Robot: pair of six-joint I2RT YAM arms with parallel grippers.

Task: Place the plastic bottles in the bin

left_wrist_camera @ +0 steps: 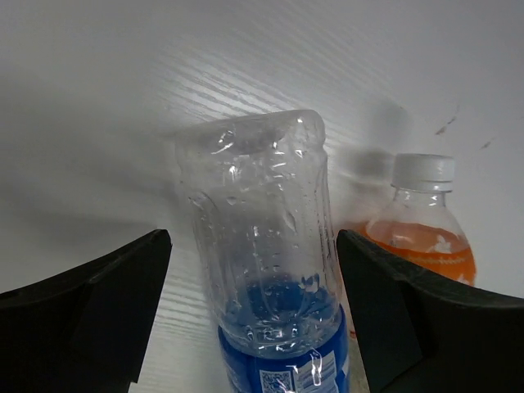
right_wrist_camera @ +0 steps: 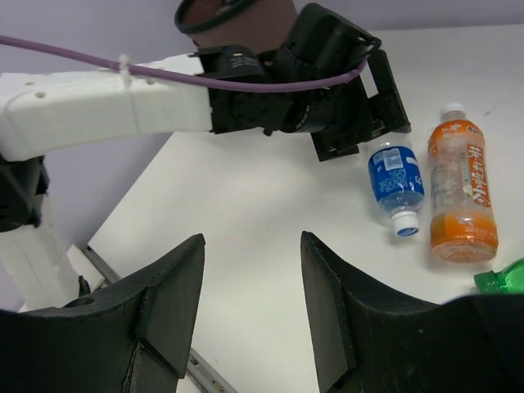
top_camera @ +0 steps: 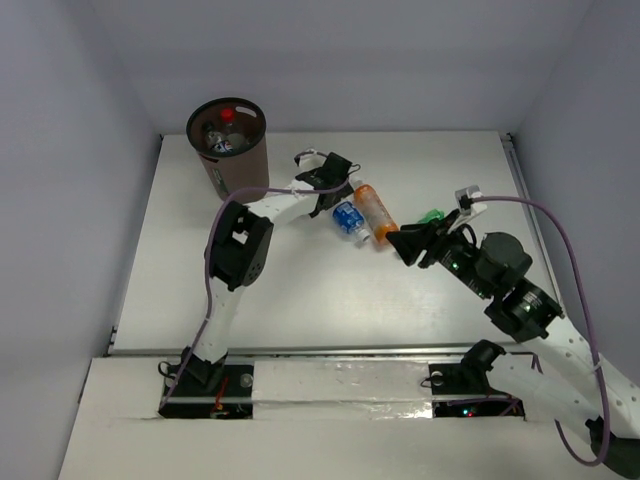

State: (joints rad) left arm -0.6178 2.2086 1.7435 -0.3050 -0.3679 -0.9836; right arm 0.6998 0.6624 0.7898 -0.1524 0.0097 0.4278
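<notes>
My left gripper will move slightly lower and close its fingers on the blue-labelled bottle's clear base end [left_wrist_camera: 264, 233] next, because that end of the bottle is already between them.
The dark brown bin [top_camera: 240, 168] stands at the far left corner. A red-capped bottle [top_camera: 227, 116] and other clear bottles lie inside it. The blue-labelled bottle [top_camera: 350, 221] lies on the table beside the orange bottle [top_camera: 375, 214]. The green bottle [top_camera: 432, 216] lies to their right. My left gripper [top_camera: 338, 203] is open. Its jaws stand on either side of the blue-labelled bottle's [left_wrist_camera: 262, 262] base with a gap on each side; the orange bottle [left_wrist_camera: 423, 241] is just to the right. My right gripper [right_wrist_camera: 250, 246] is open and empty, above the table near the orange bottle [right_wrist_camera: 461, 192] and the green bottle [right_wrist_camera: 503, 278].
White walls enclose the table [top_camera: 200, 270] on three sides. The left arm [right_wrist_camera: 106, 106] stretches across the right wrist view towards the blue-labelled bottle [right_wrist_camera: 395, 173]. A purple cable [top_camera: 560, 230] loops over the right arm.
</notes>
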